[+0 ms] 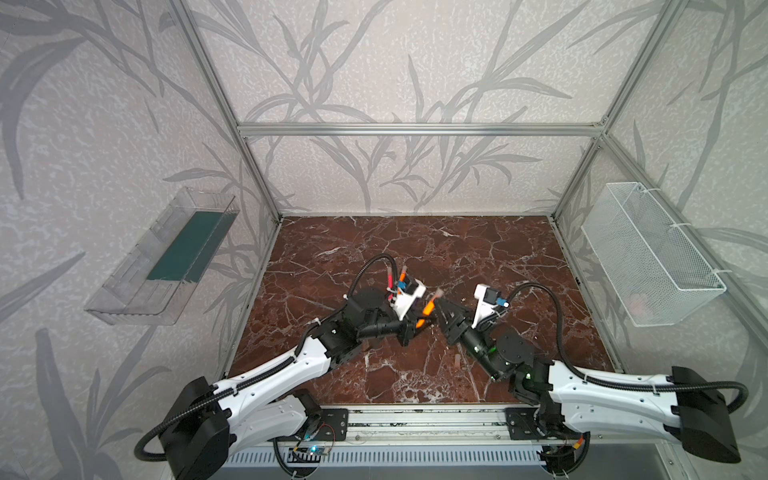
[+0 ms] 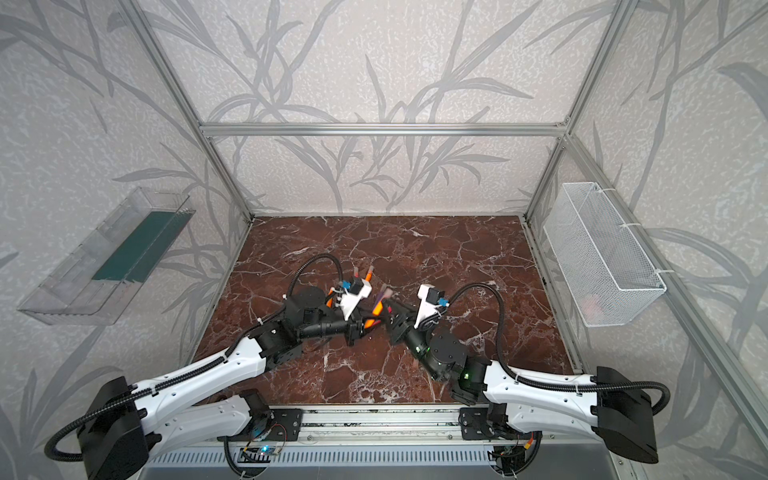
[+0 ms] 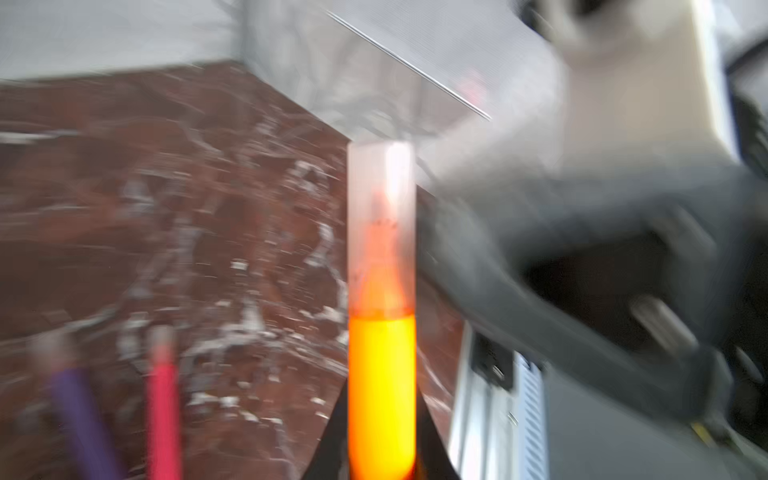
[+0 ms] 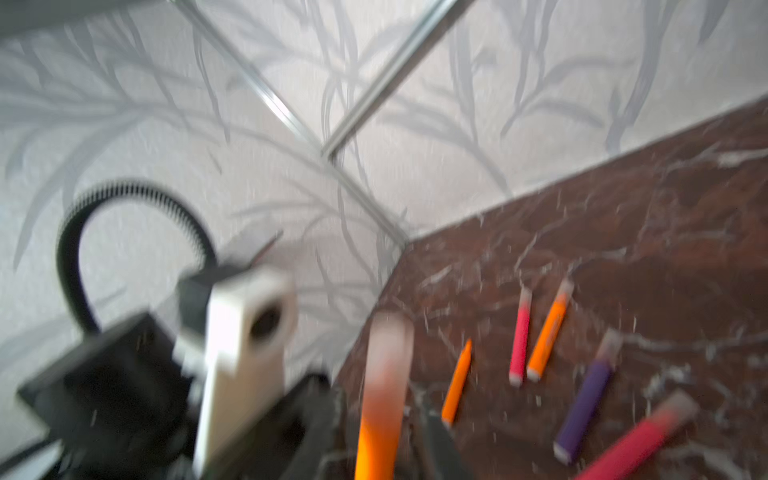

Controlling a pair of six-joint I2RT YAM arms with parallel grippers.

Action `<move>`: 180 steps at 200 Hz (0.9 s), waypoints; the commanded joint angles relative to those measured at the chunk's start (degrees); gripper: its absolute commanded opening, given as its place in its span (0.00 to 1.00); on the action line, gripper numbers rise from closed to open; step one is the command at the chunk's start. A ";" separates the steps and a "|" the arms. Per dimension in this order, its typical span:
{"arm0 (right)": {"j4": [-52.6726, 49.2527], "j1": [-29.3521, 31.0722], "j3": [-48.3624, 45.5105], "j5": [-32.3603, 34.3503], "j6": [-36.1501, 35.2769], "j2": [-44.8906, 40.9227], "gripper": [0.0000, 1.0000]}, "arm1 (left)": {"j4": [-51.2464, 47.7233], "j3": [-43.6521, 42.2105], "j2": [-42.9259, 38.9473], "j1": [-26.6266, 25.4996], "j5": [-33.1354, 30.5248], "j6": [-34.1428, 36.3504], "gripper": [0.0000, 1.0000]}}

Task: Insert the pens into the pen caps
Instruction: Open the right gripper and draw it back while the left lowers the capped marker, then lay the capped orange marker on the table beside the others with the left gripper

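Observation:
The orange pen is capped, so the left gripper next needs to lower it to the bare marble between the uncapped orange pen and the nearest red pen, and let go of it there.
My left gripper [image 3: 381, 434] is shut on an orange pen [image 3: 381, 390] whose tip sits inside a pale translucent pen cap [image 3: 381, 224]. In both top views this capped pen [image 1: 428, 309] [image 2: 377, 311] is held above the middle of the table, between the two arms. My right gripper [image 4: 378, 440] stands beside the capped end [image 4: 388, 353], open, just clear of it. On the table lie an uncapped orange pen [image 4: 457, 386], a capped red pen [image 4: 519, 336], a capped orange pen [image 4: 548, 332], a capped purple pen [image 4: 586, 399] and another capped red pen [image 4: 640, 436].
The red-brown marble table [image 1: 478, 257] is fenced by an aluminium frame. A clear plastic tray [image 1: 166, 257] hangs on the left wall and a white wire basket [image 1: 652, 253] on the right wall. A small pale tube [image 1: 457, 360] lies in front of the right arm.

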 commanded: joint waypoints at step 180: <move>-51.89 -14.69 0.37 0.71 8.47 -15.53 0.79 | -14.91 9.98 30.54 13.82 -29.76 -12.29 0.00</move>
